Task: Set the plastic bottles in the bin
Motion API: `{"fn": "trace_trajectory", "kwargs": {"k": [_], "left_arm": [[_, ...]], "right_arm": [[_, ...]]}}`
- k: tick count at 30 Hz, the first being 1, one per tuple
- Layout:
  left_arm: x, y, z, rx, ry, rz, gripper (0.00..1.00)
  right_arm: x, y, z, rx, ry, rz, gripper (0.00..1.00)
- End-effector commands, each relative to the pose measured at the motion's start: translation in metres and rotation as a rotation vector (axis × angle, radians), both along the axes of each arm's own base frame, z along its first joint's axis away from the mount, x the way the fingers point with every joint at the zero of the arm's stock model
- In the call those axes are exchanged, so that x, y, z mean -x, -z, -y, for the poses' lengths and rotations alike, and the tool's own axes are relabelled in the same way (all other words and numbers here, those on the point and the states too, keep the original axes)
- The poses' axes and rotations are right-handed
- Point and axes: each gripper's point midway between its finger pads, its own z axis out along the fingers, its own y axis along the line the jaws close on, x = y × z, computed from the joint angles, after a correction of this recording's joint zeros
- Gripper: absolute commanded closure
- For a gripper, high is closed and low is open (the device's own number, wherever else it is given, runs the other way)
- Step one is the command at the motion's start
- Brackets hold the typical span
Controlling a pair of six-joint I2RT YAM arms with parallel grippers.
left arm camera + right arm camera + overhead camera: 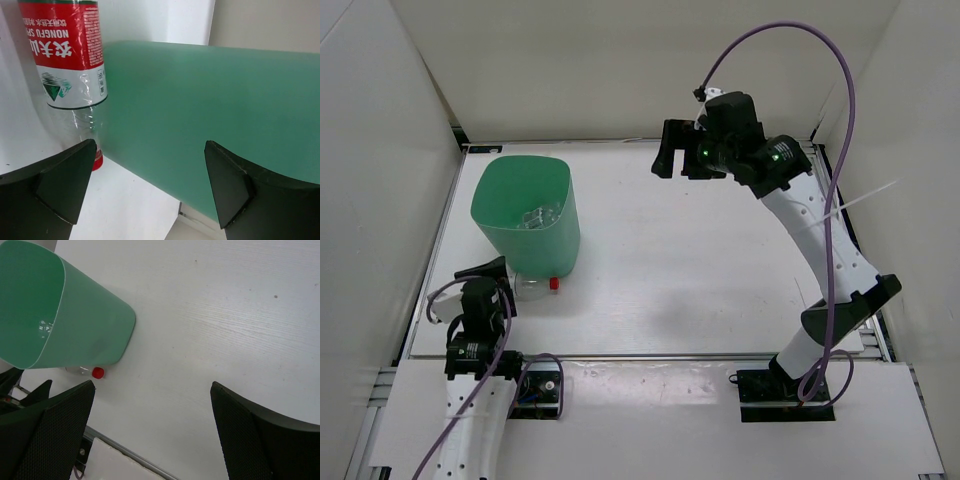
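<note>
The left gripper faces the bin's side with its fingers, so next it should go down and toward the left in the wrist view to the bottle's white label band (76, 88) below.
The mint-green bin (525, 215) stands at the left of the table. Clear bottles (540, 215) lie inside it; their labels cannot be made out. The red-label, red-capped bottle (535, 287) lies on the table against the bin's near base. My left gripper (498, 280) is open and empty just beside that bottle. In the left wrist view the bottle (70, 55) is ahead and to the left of the gripper (150, 185), with the bin wall (210, 110) straight ahead. My right gripper (677, 155) is open and empty, high over the far middle. Its view shows its gripper (152, 430), the bin (85, 335) and the bottle's red cap (98, 372).
White walls enclose the table on the left, back and right. The bin stands close to the left wall. A metal rail (650, 357) runs along the table's near edge. The right arm's purple cable (840, 130) loops above it.
</note>
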Motion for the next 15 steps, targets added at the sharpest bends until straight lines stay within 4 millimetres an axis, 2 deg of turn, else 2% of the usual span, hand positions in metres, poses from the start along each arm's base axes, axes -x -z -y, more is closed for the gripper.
{"fn": "trace_trajectory", "kwargs": {"k": [1, 9, 10, 12, 13, 15], "left_arm": [[-0.010, -0.007, -0.005, 0.054, -0.057, 0.087, 0.00], [-0.014, 0.050, -0.005, 0.051, -0.060, 0.001, 0.00], [-0.017, 0.046, -0.006, 0.046, -0.068, 0.020, 0.00], [-0.016, 0.063, -0.007, 0.044, -0.069, -0.026, 0.00], [-0.022, 0.057, -0.008, 0.024, -0.066, 0.008, 0.00], [-0.024, 0.067, -0.008, 0.016, -0.061, -0.009, 0.00]], "right_arm": [[0.011, -0.011, 0.005, -0.012, -0.029, 0.029, 0.00], [0.015, -0.009, 0.019, -0.010, -0.010, 0.018, 0.00], [0.015, -0.009, 0.020, -0.004, -0.014, 0.023, 0.00], [0.019, -0.013, 0.023, -0.010, -0.014, 0.032, 0.00], [0.019, -0.013, 0.023, -0.010, -0.014, 0.032, 0.00], [0.021, -0.012, 0.024, -0.004, -0.019, 0.036, 0.00]]}}
